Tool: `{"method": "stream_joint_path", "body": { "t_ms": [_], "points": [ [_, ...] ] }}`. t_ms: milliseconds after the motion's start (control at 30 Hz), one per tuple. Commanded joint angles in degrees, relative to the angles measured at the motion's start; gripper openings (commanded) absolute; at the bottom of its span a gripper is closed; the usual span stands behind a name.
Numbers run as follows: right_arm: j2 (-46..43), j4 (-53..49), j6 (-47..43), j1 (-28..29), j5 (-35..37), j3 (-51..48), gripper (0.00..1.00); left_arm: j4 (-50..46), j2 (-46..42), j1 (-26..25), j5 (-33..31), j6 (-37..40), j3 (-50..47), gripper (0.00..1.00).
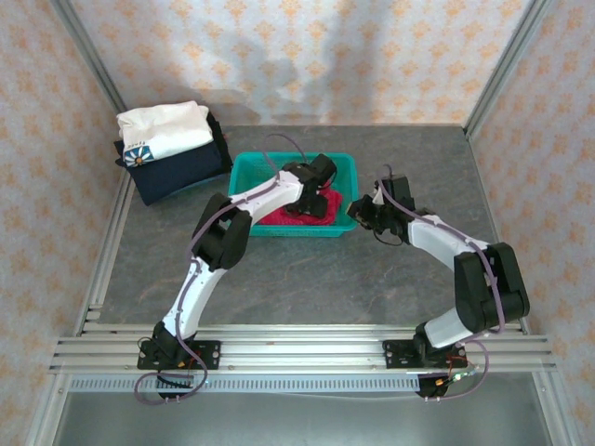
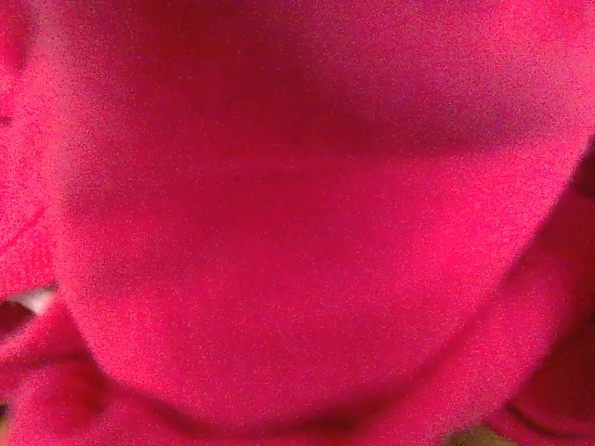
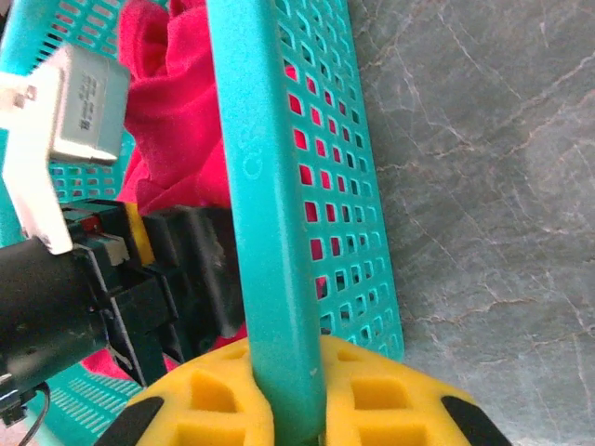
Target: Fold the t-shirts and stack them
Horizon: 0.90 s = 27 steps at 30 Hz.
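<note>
I need to pull the teal rim away from the white t-shirt [image 1: 167,125] to the bare far corner [image 1: 448,154] with my right gripper next and let go of it there, because the basket fills the middle of the table.
The bright red t-shirt [image 1: 296,216] lies crumpled inside the teal basket [image 1: 279,158]. My left gripper [image 1: 314,203] is down in the basket on top of it. Seen from the left wrist, the red cloth [image 2: 307,232] is pressed close and blurred, hiding the fingers, so the jaw state is unclear. My right gripper [image 1: 356,212] is at the basket's right wall, its yellow pads [image 3: 209,409] shut on the teal rim [image 3: 260,186]. Red cloth [image 3: 158,93] shows behind that rim. A white t-shirt [image 1: 167,125] with a blue emblem rests on a dark navy one [image 1: 181,172] at the back left.
The grey stone tabletop [image 1: 307,279] stretches in front of and to the right of the basket. Patterned walls and metal frame rails [image 1: 297,348] close the cell in. The left arm's black wrist [image 3: 139,279] stands just inside the basket wall near my right gripper.
</note>
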Motion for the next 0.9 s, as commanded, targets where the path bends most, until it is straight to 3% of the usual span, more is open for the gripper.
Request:
{"method": "stream_joint_path", "body": {
  "t_ms": [0,33,67,300,433,633,867],
  "points": [
    [-1.6,-4.2,4.1,0.2,0.3,-0.1,0.0,0.3,-0.4,1.8,6.3,-1.9,-2.5,0.15],
    [-1.6,-4.3,4.5,0.0,0.4,0.0,0.0,1.0,-1.4,2.1,7.4,-2.5,-2.2,0.02],
    [-1.7,-4.3,5.1,-0.1,0.8,0.1,0.0,0.5,-2.4,2.4,7.5,-2.8,-0.9,0.0],
    [-4.8,-3.6,15.4,-7.4,7.3,-2.6,0.0,-5.2,-15.9,3.0,4.3,-1.9,10.7,0.0],
    [-8.0,-4.2,21.3,-12.0,14.8,-4.8,0.0,-5.4,-26.5,3.1,3.5,-3.4,12.6,0.0],
    [-11.4,-4.3,30.0,-16.4,26.6,-7.8,0.0,-5.2,-39.1,2.5,0.7,-3.9,11.4,0.0],
    [-10.5,-3.3,39.3,-21.9,37.4,-8.8,0.0,-5.7,-47.1,2.3,0.2,-3.7,3.1,0.0]
  ]
}}
